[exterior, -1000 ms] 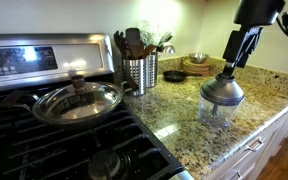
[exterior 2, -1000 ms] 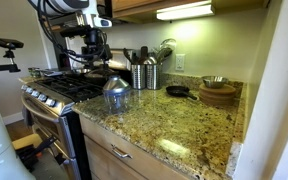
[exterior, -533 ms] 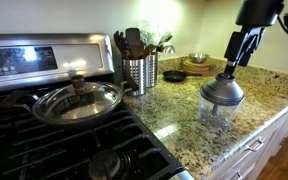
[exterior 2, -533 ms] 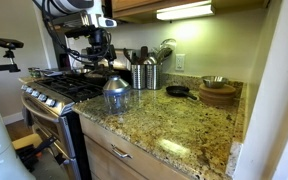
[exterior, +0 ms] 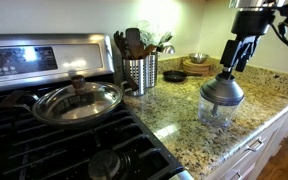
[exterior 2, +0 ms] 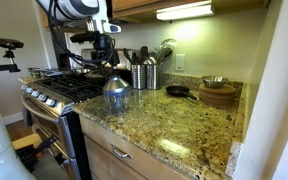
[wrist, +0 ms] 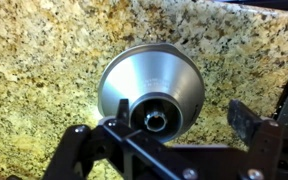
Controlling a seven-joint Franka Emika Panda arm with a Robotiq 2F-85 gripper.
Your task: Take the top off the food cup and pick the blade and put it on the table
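Observation:
The top's middle (exterior: pixel 225 74) (wrist: pixel 156 117) sits off-center between my open fingers, so my gripper will next go down and toward the left in the wrist view, then close around it.
The food cup (exterior: pixel 217 113) is small and clear and stands on the granite table (exterior: pixel 264 90). The grey domed top (exterior: pixel 222 90) sits on it. Both also show in an exterior view, the cup (exterior 2: pixel 116 101) under the top (exterior 2: pixel 116 82). My gripper (exterior: pixel 227 68) hangs just above the top, open and empty. In the wrist view the top (wrist: pixel 134 80) fills the middle. My gripper (wrist: pixel 174 120) has its jaws spread to either side of the top's central hub, with the right finger (wrist: pixel 246 118) clear of it. The blade is hidden under the top.
A perforated steel utensil holder (exterior: pixel 139 72) stands behind the cup. A pan with a shiny steel lid (exterior: pixel 79 100) sits on the stove at the left. A small dark skillet (exterior: pixel 174 76) and wooden boards with a bowl (exterior: pixel 198 65) lie at the back.
My gripper has come down a little and moved closer over the grey top. The cup and top have not moved.

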